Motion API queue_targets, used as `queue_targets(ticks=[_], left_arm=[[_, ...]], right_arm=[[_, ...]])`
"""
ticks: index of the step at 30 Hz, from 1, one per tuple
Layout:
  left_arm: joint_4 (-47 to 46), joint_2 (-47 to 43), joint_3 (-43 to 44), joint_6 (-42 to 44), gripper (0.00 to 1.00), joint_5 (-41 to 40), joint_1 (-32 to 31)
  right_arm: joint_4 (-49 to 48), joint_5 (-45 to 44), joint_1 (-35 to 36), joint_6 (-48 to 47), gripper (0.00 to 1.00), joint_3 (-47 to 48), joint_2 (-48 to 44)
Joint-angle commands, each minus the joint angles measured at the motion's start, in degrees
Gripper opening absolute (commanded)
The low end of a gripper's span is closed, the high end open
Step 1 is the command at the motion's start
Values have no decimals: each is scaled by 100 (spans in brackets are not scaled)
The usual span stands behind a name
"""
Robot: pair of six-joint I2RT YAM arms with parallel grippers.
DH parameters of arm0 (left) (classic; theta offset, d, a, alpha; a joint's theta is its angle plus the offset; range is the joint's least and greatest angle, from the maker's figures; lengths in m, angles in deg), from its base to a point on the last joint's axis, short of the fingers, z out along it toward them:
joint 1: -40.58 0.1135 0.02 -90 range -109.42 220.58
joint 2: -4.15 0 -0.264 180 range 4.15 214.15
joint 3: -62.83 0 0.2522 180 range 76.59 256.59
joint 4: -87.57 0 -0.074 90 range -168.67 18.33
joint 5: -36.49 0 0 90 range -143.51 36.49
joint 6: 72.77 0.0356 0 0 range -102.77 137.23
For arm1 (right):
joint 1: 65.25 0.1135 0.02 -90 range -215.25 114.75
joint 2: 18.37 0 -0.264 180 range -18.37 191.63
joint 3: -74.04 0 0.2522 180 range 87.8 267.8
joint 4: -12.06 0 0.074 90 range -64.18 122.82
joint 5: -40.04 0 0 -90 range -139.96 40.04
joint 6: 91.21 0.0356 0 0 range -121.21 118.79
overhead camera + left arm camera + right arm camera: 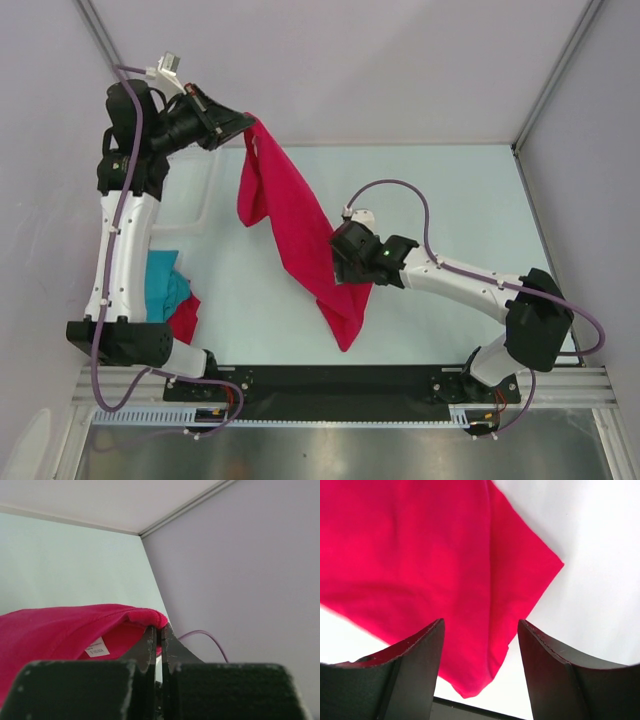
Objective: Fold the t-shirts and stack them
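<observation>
The narrow lower end of the shirt lies nearer the base bar than the right gripper's open fingers, so the right gripper should next move back and down onto that end.
A large crimson-red t-shirt (290, 215) hangs stretched from the far left down to the table's near middle. My left gripper (243, 126) is raised at the far left and shut on the shirt's top edge. In the left wrist view the closed gripper (160, 630) pinches the hem of the shirt (60, 630), next to a white label (97, 649). My right gripper (340, 270) is open just over the shirt's lower part. In the right wrist view its gripper (480, 627) hovers above the cloth (430, 560), holding nothing. A teal shirt (163, 283) and a red shirt (185, 318) lie at the left, partly under the left arm.
The pale table (450, 200) is bounded by walls at the back and both sides. A black base rail (340, 380) runs along the near edge. A faint rounded rim (205, 210) shows on the table at the left, behind the left arm.
</observation>
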Motion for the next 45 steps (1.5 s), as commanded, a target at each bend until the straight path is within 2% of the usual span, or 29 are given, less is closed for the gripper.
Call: queue_targets(ticks=[1,7,12,19,26,28,29,30,37,41,45], left_arm=[[-38,-276,-211,271,0,23,274],[59,-311,-413,429,0,67,740],[77,-320,-536,473,0,102,872],[77,-381,-721,526,0,155,1047],[59,-451,-958,579,0,128,1065],[68,-460,-976,587,0,137,1074],[68,-452,-976,587,0,146,1074],[76,-451,-967,596,0,155,1074],[190,-504,-809,683,0,243,1170],[480,-522,-529,746,0,453,1355],[507,-837,-624,675,0,411,1714]], right_arm=[[-158,-44,181,84,66,41,115],[-315,-1,568,322,66,-248,300],[-527,114,1024,647,66,-416,581],[-316,0,2017,1104,66,-416,1134],[-263,35,2422,1359,66,-477,1504],[-272,18,2458,1272,52,-434,1557],[-350,61,2449,1219,36,-425,1574],[-325,53,2449,1218,0,-390,1583],[122,-622,2440,1166,0,49,1268],[1422,-1484,2440,1270,0,646,601],[2776,-2633,2545,1709,0,1716,-618]])
